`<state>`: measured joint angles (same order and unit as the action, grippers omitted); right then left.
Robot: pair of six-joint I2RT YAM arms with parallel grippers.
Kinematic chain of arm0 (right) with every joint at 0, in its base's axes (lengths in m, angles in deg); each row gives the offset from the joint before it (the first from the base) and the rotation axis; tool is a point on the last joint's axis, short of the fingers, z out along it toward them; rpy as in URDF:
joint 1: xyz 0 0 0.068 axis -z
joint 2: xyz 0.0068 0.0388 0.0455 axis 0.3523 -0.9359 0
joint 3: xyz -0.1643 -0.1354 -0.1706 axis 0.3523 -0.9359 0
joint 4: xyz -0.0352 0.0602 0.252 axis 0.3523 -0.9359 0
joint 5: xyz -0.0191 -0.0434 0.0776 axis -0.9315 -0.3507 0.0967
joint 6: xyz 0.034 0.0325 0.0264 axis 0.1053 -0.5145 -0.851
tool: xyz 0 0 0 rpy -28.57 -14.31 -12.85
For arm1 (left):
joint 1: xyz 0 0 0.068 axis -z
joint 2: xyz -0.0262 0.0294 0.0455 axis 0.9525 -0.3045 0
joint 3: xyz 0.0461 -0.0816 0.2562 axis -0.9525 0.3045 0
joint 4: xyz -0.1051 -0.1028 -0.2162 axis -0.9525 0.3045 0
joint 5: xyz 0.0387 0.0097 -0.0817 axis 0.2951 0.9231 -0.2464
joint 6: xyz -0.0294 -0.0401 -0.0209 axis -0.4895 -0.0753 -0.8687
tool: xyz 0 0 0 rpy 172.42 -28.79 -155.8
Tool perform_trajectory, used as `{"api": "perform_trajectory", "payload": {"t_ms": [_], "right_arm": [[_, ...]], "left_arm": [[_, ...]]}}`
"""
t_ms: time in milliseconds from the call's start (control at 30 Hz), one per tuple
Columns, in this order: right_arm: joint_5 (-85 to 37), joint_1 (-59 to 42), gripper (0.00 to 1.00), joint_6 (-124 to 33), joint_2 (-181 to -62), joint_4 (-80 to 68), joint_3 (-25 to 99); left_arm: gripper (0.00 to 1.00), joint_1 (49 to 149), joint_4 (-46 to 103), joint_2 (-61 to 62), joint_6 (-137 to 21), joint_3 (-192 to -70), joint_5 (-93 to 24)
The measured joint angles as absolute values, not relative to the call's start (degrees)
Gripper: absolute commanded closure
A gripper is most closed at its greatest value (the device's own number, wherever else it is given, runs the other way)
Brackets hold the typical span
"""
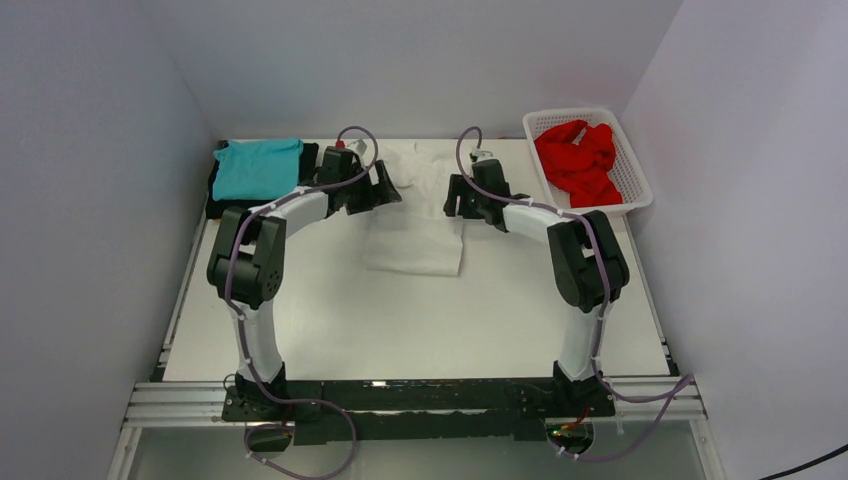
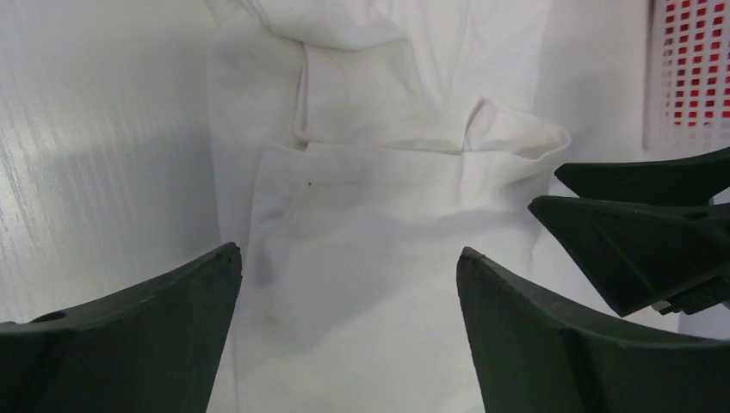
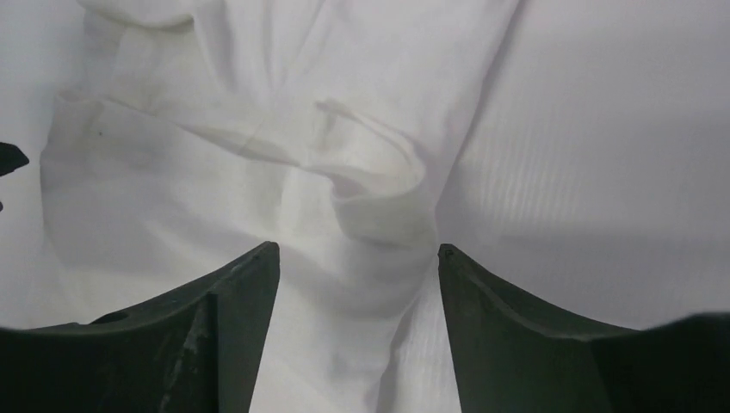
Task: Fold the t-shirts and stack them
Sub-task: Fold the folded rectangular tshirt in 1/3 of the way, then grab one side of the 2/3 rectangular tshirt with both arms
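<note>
The white t-shirt's folded edge is nearer my base than my fingers, so my left gripper will next go back and down onto the folded edge's corner nearer the teal t-shirt (image 1: pixel 257 167).
The large white t-shirt (image 1: pixel 418 235) lies partly folded in the middle of the table, its upper part bunched toward the back. My left gripper (image 1: pixel 388 190) is open over its left side, and the fabric (image 2: pixel 361 258) shows between the fingers. My right gripper (image 1: pixel 455 200) is open over its right side, above a raised fold (image 3: pixel 370 181). Neither holds cloth. A folded teal t-shirt (image 1: pixel 257 167) lies on a black t-shirt (image 1: pixel 214 188) at the back left. A red t-shirt (image 1: pixel 580 160) is crumpled in the basket. The yellow-orange shirt is out of view.
The white lattice basket (image 1: pixel 636 170) stands at the back right against the wall, and it shows at the right edge of the left wrist view (image 2: pixel 693 60). Grey walls close in the table on three sides. The right gripper's fingers (image 2: pixel 637 232) reach into the left wrist view.
</note>
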<state>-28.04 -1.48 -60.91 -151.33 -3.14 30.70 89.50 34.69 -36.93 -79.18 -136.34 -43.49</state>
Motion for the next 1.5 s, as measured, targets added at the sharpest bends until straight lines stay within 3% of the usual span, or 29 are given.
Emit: {"api": "perform_trajectory", "payload": {"t_ms": [67,100,267,567,833,1033,1333,1500], "right_arm": [[-28.52,-1.28,0.01,-60.56,-151.75,-4.0,32.71],[-28.85,-1.2,0.0,-60.36,-151.6,-4.0,32.99],[-28.74,-1.15,0.0,-61.54,-146.59,-3.47,28.45],[-18.01,-1.68,0.0,-67.58,-132.01,1.18,11.86],[-11.69,-3.53,0.01,-73.3,-128.49,3.48,2.28],[-13.94,-4.23,0.12,-77.63,-127.79,3.57,-0.86],[-15.69,-4.5,0.34,-83.51,-130.26,5.6,-2.04],[-15.21,-4.71,0.49,-84.87,-131.88,7.32,-2.04]], "left_arm": [[0.01,89.2,34.56,-36.82,-78.94,-136.34,-44.05],[0.01,89.07,34.61,-36.6,-78.96,-136.27,-44.05],[0.0,88.7,34.52,-29.06,-79.03,-129.65,-42.98],[0.01,88.76,29.8,-5.06,-82.33,-104.25,-43.22],[0.05,88.81,29.75,-2.7,-84.39,-94.59,-42.98],[0.16,88.91,26.45,-7.64,-86.4,-94.57,-43.42],[0.42,88.96,21.45,-15.45,-89.3,-97.65,-44.99],[0.69,89.02,19.57,-17.52,-90.29,-97.65,-46.61]]}}
